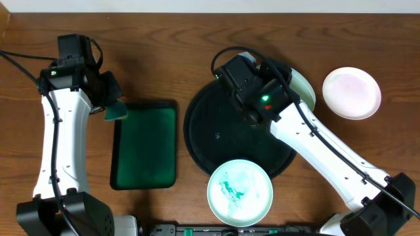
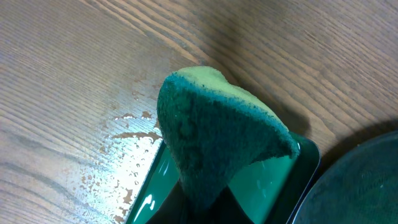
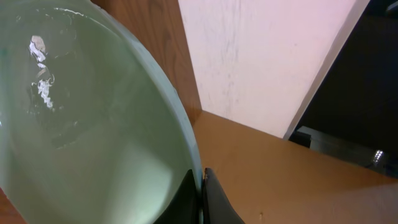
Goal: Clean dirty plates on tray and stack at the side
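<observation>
The pale-mint plate swings over with my right gripper next and lowers for release onto the clean pale-pink plate (image 1: pixel 352 92), to the gripper's right in the overhead view.
The round black tray (image 1: pixel 203 134) lies mid-table. A plate with teal-green smears (image 1: pixel 239 192) rests on its front rim. A clean pale-pink plate (image 1: pixel 352 92) sits on the table at the right. My right gripper (image 1: pixel 283 85) is shut on the rim of a third pale-mint plate (image 1: pixel 303 88), held tilted over the tray's back right edge; the right wrist view shows its rim (image 3: pixel 93 124) pinched between the fingers (image 3: pixel 201 186). My left gripper (image 1: pixel 113 105) is shut on a green sponge (image 2: pixel 217 137) above the back left corner of the green rectangular tray (image 1: pixel 144 147).
Water droplets (image 2: pixel 124 155) wet the wood beside the green tray's corner. A wall (image 3: pixel 261 56) and a dark opening show behind the table in the right wrist view.
</observation>
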`<state>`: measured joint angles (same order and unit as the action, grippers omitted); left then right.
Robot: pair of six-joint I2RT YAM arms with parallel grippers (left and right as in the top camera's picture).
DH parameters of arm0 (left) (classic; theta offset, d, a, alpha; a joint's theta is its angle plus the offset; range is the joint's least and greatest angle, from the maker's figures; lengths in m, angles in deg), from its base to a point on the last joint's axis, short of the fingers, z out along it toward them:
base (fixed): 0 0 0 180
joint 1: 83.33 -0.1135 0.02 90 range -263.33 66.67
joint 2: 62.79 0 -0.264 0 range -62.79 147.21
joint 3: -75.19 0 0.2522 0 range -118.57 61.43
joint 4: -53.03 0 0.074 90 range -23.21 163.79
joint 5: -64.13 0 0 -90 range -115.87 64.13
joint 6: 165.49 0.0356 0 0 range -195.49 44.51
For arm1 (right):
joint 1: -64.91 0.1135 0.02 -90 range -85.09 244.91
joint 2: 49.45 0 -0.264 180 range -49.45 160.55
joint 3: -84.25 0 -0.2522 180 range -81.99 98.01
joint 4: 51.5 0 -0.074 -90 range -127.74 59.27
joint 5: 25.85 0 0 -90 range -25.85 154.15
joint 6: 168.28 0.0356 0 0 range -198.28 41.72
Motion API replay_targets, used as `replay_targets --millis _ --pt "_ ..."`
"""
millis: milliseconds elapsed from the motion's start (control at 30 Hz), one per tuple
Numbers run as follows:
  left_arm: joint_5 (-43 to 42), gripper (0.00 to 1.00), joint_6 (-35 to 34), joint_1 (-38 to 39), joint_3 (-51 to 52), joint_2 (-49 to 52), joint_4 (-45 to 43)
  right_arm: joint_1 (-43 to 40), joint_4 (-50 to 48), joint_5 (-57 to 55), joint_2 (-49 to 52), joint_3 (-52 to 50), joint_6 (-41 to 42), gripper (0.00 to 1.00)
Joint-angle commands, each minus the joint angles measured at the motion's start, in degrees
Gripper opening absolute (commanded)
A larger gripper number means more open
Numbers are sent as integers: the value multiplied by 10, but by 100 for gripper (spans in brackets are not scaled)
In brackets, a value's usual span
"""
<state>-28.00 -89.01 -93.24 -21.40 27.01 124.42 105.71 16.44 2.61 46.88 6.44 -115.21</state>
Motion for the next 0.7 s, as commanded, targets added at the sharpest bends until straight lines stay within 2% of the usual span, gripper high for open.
replay_targets --millis 0,133,300,367,667 --pt "12 7 -3 1 5 2 -1 7 -2 0 3 10 18 1" --pt "13 7 -3 1 5 2 -1 -3 12 132 3 10 132 1" --pt "13 7 -3 1 5 2 0 -46 14 402 3 10 329 2" --pt "13 7 -3 1 5 2 0 -75 2 470 3 10 398 2" --pt "13 7 -3 1 5 2 5 -255 -19 594 3 8 530 2"
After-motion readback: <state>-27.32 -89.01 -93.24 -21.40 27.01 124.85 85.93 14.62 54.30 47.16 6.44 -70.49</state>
